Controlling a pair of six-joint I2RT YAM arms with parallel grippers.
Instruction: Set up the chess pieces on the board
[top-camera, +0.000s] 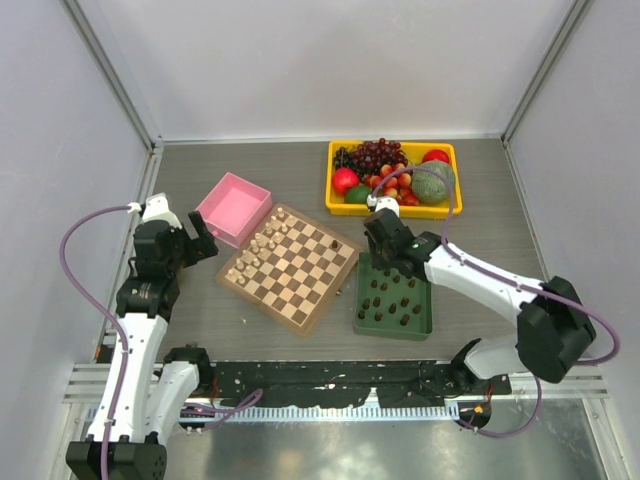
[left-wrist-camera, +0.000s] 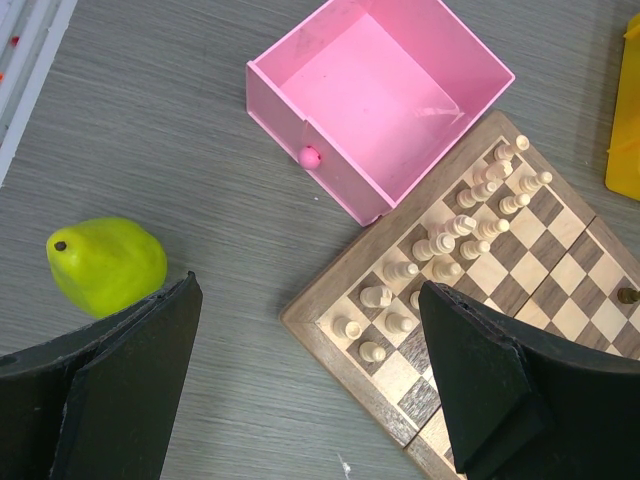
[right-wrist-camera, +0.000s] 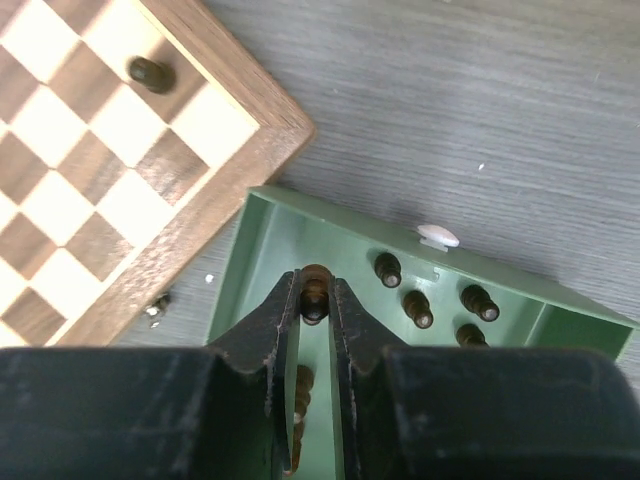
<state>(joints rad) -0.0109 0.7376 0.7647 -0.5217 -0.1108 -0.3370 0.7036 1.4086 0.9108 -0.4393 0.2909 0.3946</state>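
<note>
I will carry the piece in my right gripper from above the tray over to the board, then lower it onto the light square (top-camera: 329, 256) (right-wrist-camera: 126, 125) beside the standing dark piece, as that square is empty.
The board (top-camera: 300, 282) lies turned at an angle in the middle of the table, with cream pieces (top-camera: 258, 246) along its left side. One dark chess piece (top-camera: 334, 243) stands on its far right corner; it also shows in the right wrist view (right-wrist-camera: 150, 73). Several dark chess pieces (top-camera: 385, 302) stand in the green tray (top-camera: 427, 322) to the right of the board. My right gripper (right-wrist-camera: 316, 290) is above the tray's far left corner (right-wrist-camera: 262, 212), shut on a dark piece (right-wrist-camera: 316, 296). My left gripper (left-wrist-camera: 310, 385) is open and empty above the board's left corner (left-wrist-camera: 320, 330).
A pink open box (top-camera: 233, 208) touches the board's far left side. A yellow tray of fruit (top-camera: 393, 178) sits behind the green tray. A green pear (left-wrist-camera: 105, 265) lies on the table left of my left gripper. A small speck of debris (right-wrist-camera: 157, 305) lies between board and tray.
</note>
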